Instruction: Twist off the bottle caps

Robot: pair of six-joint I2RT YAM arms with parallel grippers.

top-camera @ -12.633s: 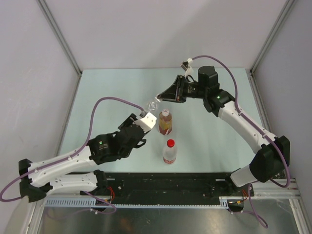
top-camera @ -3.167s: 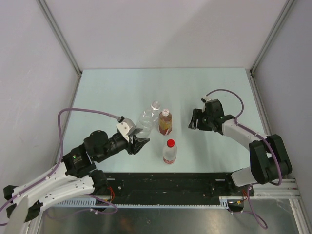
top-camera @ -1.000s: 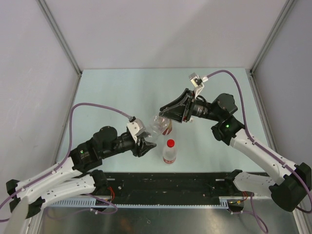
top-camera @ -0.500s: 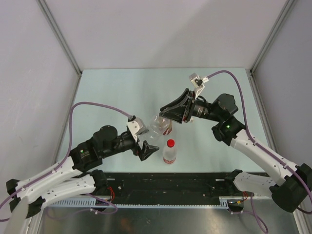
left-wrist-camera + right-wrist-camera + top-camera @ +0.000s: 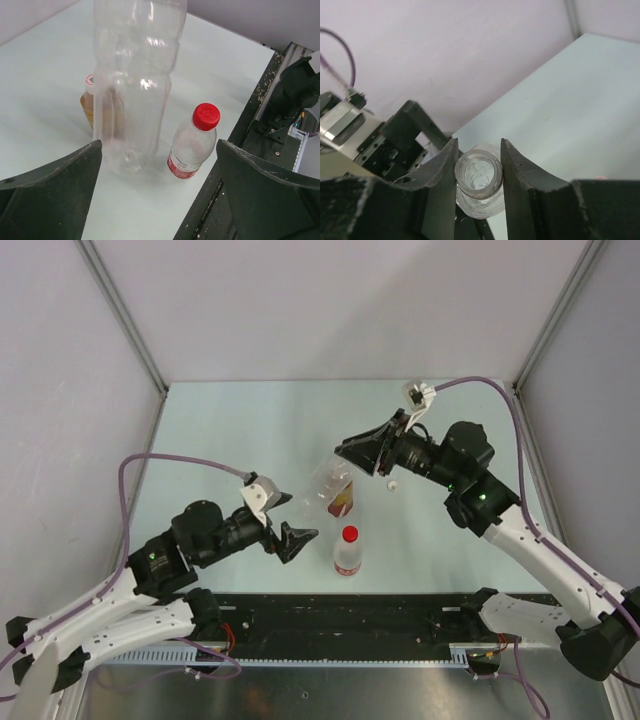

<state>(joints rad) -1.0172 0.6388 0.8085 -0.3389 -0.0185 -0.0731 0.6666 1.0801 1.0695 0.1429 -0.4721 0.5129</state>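
I will first carry the clear bottle with my right gripper to the right in the top view, past the loose white cap, to get it down onto empty table [image 5: 437,512].
My right gripper [image 5: 352,454] is shut on the open, capless neck of the clear plain bottle [image 5: 328,481], which hangs tilted above the table; in the right wrist view the two fingers [image 5: 516,165] press the neck's rim [image 5: 479,174] from both sides. A small white cap [image 5: 393,485] lies loose on the table. Partly behind the clear bottle [image 5: 135,85] stands the amber bottle [image 5: 341,504], its pale cap [image 5: 90,80] on. The labelled bottle [image 5: 347,555] stands upright with its red cap [image 5: 349,533] on. My left gripper [image 5: 297,537] is open, apart from the clear bottle's base.
A black rail [image 5: 350,615] runs along the table's near edge, close to the red-capped bottle [image 5: 192,145]. Grey walls enclose the table on three sides. The left arm's purple cable [image 5: 180,462] arcs over the left half.
My left gripper has opened, let go of the clear bottle's base and drawn back to the left. The right gripper has set the white cap down on the table and taken hold of the bottle's neck.
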